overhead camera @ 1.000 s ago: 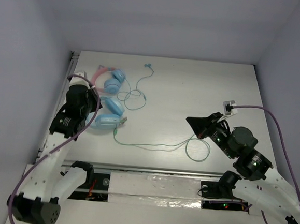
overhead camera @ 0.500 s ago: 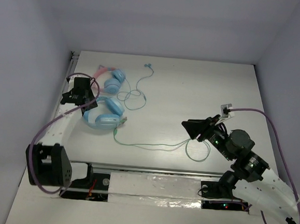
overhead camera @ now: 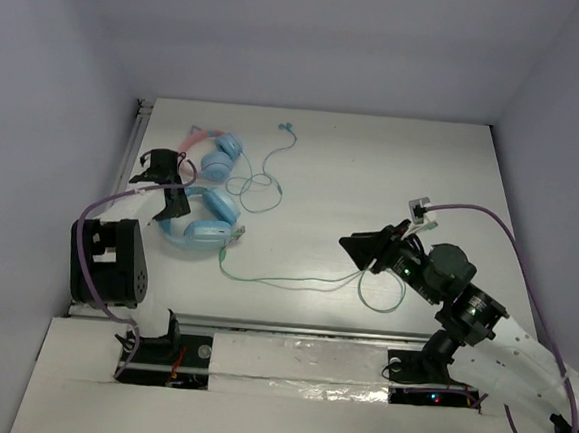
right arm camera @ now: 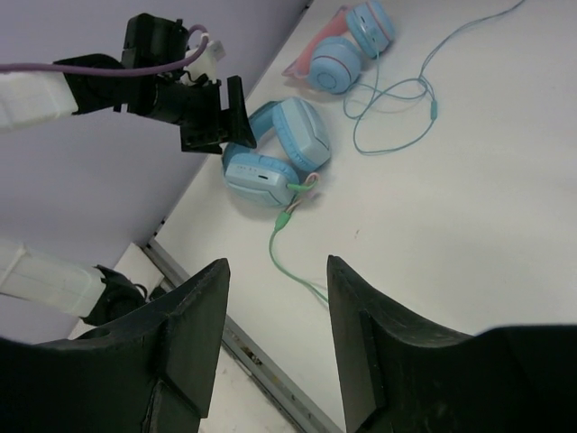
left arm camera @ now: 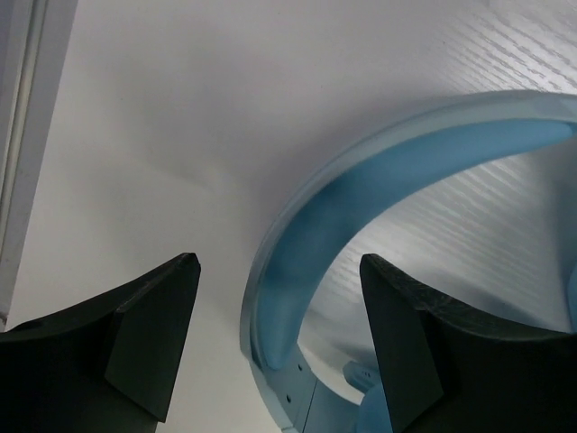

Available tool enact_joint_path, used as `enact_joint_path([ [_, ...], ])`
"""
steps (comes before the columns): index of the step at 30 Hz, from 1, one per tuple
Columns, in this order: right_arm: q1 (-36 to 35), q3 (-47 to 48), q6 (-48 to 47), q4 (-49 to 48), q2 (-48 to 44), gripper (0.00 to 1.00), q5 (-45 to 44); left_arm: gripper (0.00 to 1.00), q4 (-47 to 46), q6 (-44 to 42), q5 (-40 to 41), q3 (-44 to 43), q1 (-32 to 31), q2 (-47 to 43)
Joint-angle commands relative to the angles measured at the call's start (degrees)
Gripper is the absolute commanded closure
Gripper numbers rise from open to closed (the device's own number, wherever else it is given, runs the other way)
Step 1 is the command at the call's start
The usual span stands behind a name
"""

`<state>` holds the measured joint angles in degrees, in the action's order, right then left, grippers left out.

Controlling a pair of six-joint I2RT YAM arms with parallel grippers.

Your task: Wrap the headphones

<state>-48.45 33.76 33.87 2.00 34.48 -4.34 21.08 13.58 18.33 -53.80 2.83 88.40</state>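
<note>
Next, my left gripper moves down so its fingers straddle the blue headband and close on it. The headband lies below the gripper, between its open fingers.
The headphones lie flat at the left of the table, light blue with two padded cups. Their thin green cable trails right and ends in a loop. My left gripper stands open at the headband's left end. In the left wrist view the blue headband curves up between the open fingers of the left gripper, which touch nothing. My right gripper hovers open above the cable's right part. The right wrist view shows the right gripper empty, with the headphones and cable ahead.
Smaller pink-banded cat-ear headphones lie just behind the big pair, and thin teal earbuds coil to their right. A metal rail runs along the table's left edge. The table's near edge is close below the cable.
Both grippers have opened. The left arm has folded back, leaving its gripper at the headband's left end. The right gripper has shifted a little left and nearer.
</note>
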Motion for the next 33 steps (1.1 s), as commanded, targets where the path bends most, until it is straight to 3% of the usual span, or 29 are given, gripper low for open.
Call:
enact_joint_path([
  [1, -0.25, 0.17, -0.64, -4.46, 0.41, 0.46, 1.79, 0.31, -2.18, -1.37, -2.32, -2.62, 0.69, 2.91],
  [11, -0.25, 1.83, -0.38, -4.46, 2.96, 0.46, 1.96, 0.42, -3.41, -1.72, -11.29, -2.62, 0.69, 8.54],
  [13, -0.25, 2.19, -0.21, -3.85, 3.14, 0.46, 1.97, 0.51, -3.24, -2.07, -12.44, -2.97, 0.69, 9.85],
  [14, -0.25, 2.28, -0.12, -3.67, 2.96, 0.46, 1.97, 0.62, -3.24, -2.16, -12.79, -2.98, 0.69, 9.95],
  [15, -0.25, 2.28, 0.14, -3.67, 2.61, 0.47, 1.88, 0.79, -3.24, -2.16, -12.96, -2.98, 0.69, 9.60],
  [16, -0.25, 2.19, 0.23, -3.67, 2.52, 0.47, 1.79, 0.80, -3.07, -2.25, -12.88, -2.98, 0.69, 9.34],
  [17, -0.25, 2.10, 0.41, -3.76, 2.44, 0.48, 1.88, 0.98, -2.80, -2.25, -12.96, -2.89, 0.69, 8.90],
  [18, -0.25, 1.84, 0.58, -4.19, 2.52, 0.50, 2.23, 1.00, -2.80, -2.42, -13.31, -2.80, 0.69, 8.20],
  [20, -0.25, 1.49, 0.85, -5.86, 3.66, 0.58, 3.80, 1.00, -3.06, -2.51, -13.49, -1.84, 0.69, 5.39],
  [23, -0.25, 2.01, 1.20, -7.80, 8.38, 0.82, 9.33, 1.00, -2.36, -2.77, -16.03, -1.13, 0.08, 1.35],
  [25, -0.25, 2.89, 1.03, -8.76, 11.04, 0.98, 12.41, 1.00, -2.45, -1.81, -21.90, -0.43, 0.07, -3.20],
  [33, -0.25, 6.76, -3.89, -5.96, 16.41, 0.98, 19.01, 1.00, -1.48, 3.46, -43.78, 1.41, -4.76, -18.34],
])
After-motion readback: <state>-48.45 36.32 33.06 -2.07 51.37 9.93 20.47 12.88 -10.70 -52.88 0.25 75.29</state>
